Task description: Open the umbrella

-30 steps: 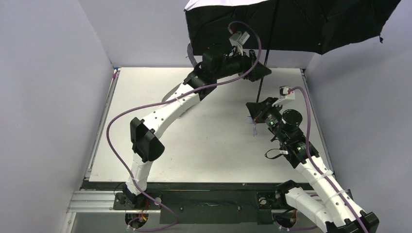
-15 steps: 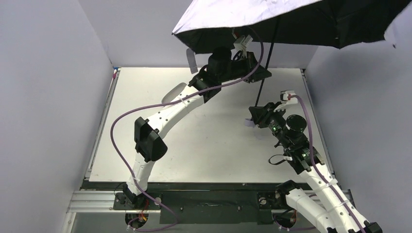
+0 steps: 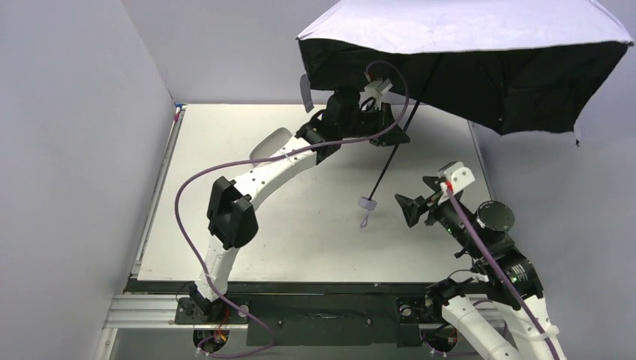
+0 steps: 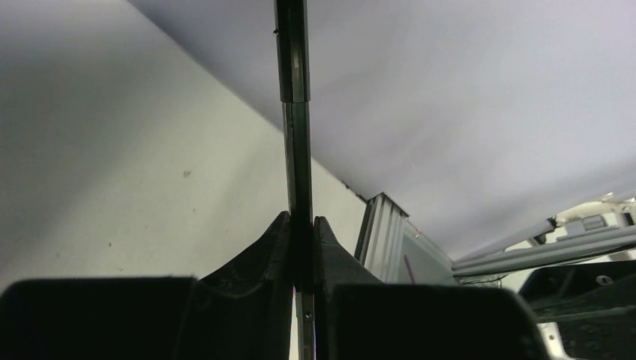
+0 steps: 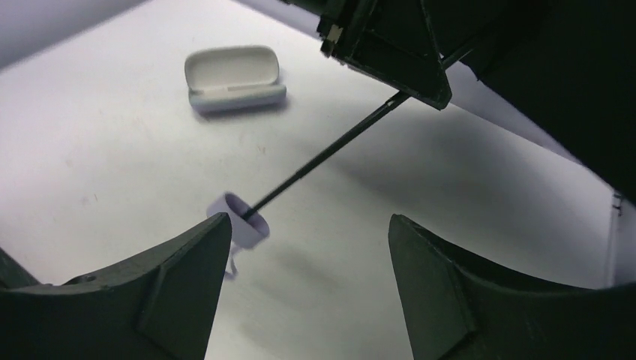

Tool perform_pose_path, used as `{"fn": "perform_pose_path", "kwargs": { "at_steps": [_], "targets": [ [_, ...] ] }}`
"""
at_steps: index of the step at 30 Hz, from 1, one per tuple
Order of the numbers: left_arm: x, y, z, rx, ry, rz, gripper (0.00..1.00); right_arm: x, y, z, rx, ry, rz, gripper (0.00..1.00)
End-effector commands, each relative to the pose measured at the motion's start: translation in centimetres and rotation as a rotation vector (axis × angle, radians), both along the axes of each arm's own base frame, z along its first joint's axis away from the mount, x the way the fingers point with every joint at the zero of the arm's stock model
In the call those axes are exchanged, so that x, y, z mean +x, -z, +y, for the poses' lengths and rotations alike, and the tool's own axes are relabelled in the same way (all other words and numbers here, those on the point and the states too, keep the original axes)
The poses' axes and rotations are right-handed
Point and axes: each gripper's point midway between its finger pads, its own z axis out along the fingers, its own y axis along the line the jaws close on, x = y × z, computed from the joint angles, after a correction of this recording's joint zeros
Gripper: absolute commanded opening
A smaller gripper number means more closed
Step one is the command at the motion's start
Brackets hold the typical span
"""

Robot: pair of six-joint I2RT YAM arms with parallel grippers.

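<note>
My left gripper brings the already opened umbrella back and down to the bare near tabletop next and releases its shaft (image 3: 381,174).
The umbrella (image 3: 465,30) stands open at the back right, its pale lavender canopy on top and the black underside facing the table. Its thin black shaft (image 3: 381,174) slants down to the small lavender handle (image 3: 367,202), which hangs free above the table with its loop dangling. My left gripper (image 3: 395,139) is shut on the shaft; in the left wrist view the shaft (image 4: 295,112) runs straight up out of the pinched gripper (image 4: 301,225). My right gripper (image 3: 403,211) is open just right of the handle, holding nothing. The right wrist view has the handle (image 5: 241,217) beside its left finger (image 5: 187,262).
A light grey clamshell case (image 5: 234,79) lies open on the white table (image 3: 315,240); from above the case (image 3: 270,144) is partly behind the left arm. Grey walls close in the left, back and right sides. The canopy overhangs the table's back right corner.
My right gripper opened, let go of the handle and drew back toward the near right. My left gripper shut on the shaft. The canopy came forward and the handle now hangs free.
</note>
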Motion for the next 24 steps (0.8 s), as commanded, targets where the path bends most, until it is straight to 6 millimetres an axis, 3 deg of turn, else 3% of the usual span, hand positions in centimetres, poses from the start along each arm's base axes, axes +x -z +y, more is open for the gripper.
{"fn": "perform_pose_path", "kwargs": {
  "at_steps": [1, 3, 4, 5, 6, 12, 19, 24],
  "targets": [
    [-1.7, -5.6, 1.2, -0.110, 0.062, -0.225, 0.00, -3.0, 4.8, -0.9, -0.328, -0.152, 0.051, 0.71],
    [-1.2, -3.7, 1.9, -0.060, 0.032, -0.255, 0.00, -3.3, 6.1, -1.6, -0.417, -0.165, 0.066, 0.69],
    [-1.1, -4.1, 2.4, -0.057, 0.017, -0.290, 0.00, -3.5, 6.9, -1.9, -0.449, -0.171, 0.085, 0.68],
    [-0.7, -3.1, 2.8, -0.038, 0.008, -0.283, 0.00, -3.7, 7.2, -2.1, -0.474, -0.182, 0.085, 0.68],
    [-0.4, -3.5, 3.4, -0.046, -0.002, -0.291, 0.00, -4.0, 7.9, -2.1, -0.490, -0.200, 0.102, 0.66],
    [0.0, -1.1, 6.4, -0.021, -0.006, -0.256, 0.00, -4.8, 11.2, -2.6, -0.617, -0.279, 0.148, 0.60],
    [-0.3, 3.1, 9.3, 0.059, 0.039, -0.235, 0.00, -4.1, 16.2, -3.8, -0.757, -0.288, 0.216, 0.43],
    [-1.1, 5.3, 10.3, 0.078, 0.072, -0.209, 0.00, -2.8, 17.3, -4.5, -0.799, -0.235, 0.183, 0.35]
  ]
}}
